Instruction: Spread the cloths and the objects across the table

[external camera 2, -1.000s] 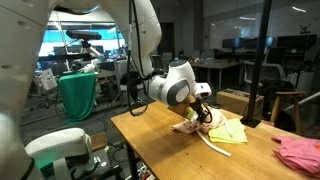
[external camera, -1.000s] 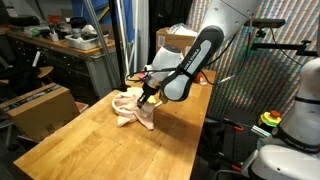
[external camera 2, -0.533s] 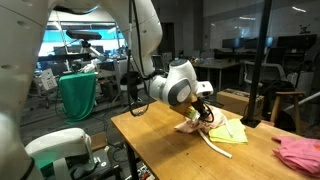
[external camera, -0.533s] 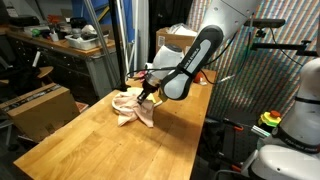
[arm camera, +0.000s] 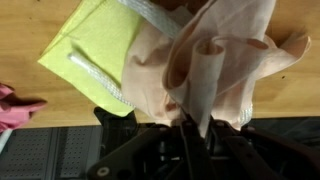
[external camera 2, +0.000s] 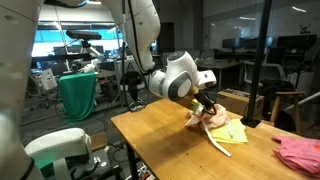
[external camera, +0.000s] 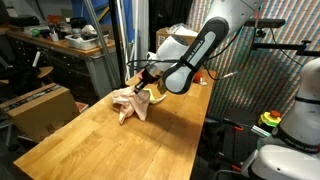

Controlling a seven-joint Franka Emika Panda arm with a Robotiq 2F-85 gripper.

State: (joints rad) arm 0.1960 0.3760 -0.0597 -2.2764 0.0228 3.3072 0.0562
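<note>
My gripper is holding the peach cloth point(external camera: 130, 102), which hangs bunched, so I need to lift my gripper, pull it back and lower it onto the bare table by the table's near edge point(external camera: 177, 150) to let the cloth go.
My gripper point(external camera: 143, 82) is shut on a fold of the pale peach cloth point(external camera: 130, 102), which hangs bunched from the jaws with its lower folds on the light-wood table point(external camera: 95, 145). In the wrist view the gripper point(arm camera: 190, 125) pinches the peach cloth point(arm camera: 215, 55) between its dark fingers. The yellow-green cloth point(arm camera: 92, 48) lies flat beside it with the white cord point(arm camera: 95, 75) across it. In an exterior view the gripper point(external camera 2: 208, 108) holds the peach cloth point(external camera 2: 204, 119) above the yellow-green cloth point(external camera 2: 228, 131) and the cord point(external camera 2: 215, 146). The pink cloth point(external camera 2: 300, 152) lies apart at the table's end.
A brown cardboard box point(external camera: 40, 108) stands on the floor beside the table. A dark cluttered workbench point(external camera: 60, 45) runs behind it. A black stand point(external camera 2: 251, 95) rises at the table's far edge. A corner of the pink cloth point(arm camera: 12, 105) shows at the wrist view's left edge.
The jaws have shut on the peach cloth. The gripper has risen slightly, pulling the cloth up into a bunch off the table.
</note>
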